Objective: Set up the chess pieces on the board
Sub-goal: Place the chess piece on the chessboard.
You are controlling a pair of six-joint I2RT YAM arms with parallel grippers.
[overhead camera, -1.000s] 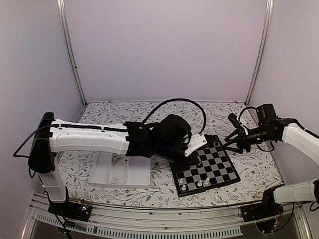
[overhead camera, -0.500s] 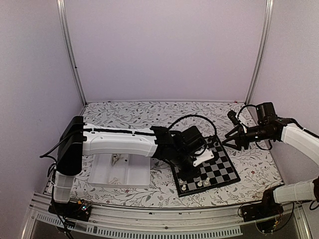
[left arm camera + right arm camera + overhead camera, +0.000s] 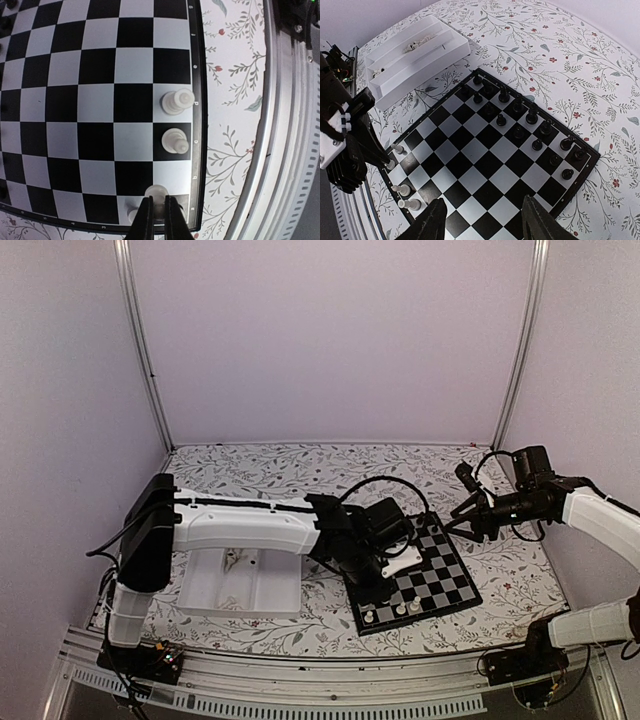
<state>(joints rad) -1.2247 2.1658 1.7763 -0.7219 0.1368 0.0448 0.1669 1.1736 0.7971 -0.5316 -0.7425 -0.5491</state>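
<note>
The empty black square beside the corner pieces is just below my left gripper, so I need to lower the cream-white piece (image 3: 157, 192) onto it next and open to release.
The board (image 3: 440, 575) lies right of centre, and also shows in the left wrist view (image 3: 100, 100) and the right wrist view (image 3: 480, 150). My left gripper (image 3: 158, 202) is shut on a cream-white piece (image 3: 157, 192) low over the corner squares at the board's edge; in the top view the left gripper (image 3: 372, 585) is at the board's near-left corner. Two white pieces (image 3: 176, 101) stand along that edge, and a third is partly hidden by my fingers. Black pieces (image 3: 520, 120) fill the opposite two rows. My right gripper (image 3: 485, 225) is open and empty, held above the board's far right side (image 3: 462, 525).
A white compartment tray (image 3: 240, 585) with a few loose pieces sits left of the board, and also shows in the right wrist view (image 3: 415, 55). The floral tablecloth (image 3: 300, 470) covers the table. A metal rail (image 3: 280, 125) runs along the near edge.
My left arm has swung down and toward me, bringing its gripper low over the board's near-left corner with the white piece. The right arm has barely moved.
</note>
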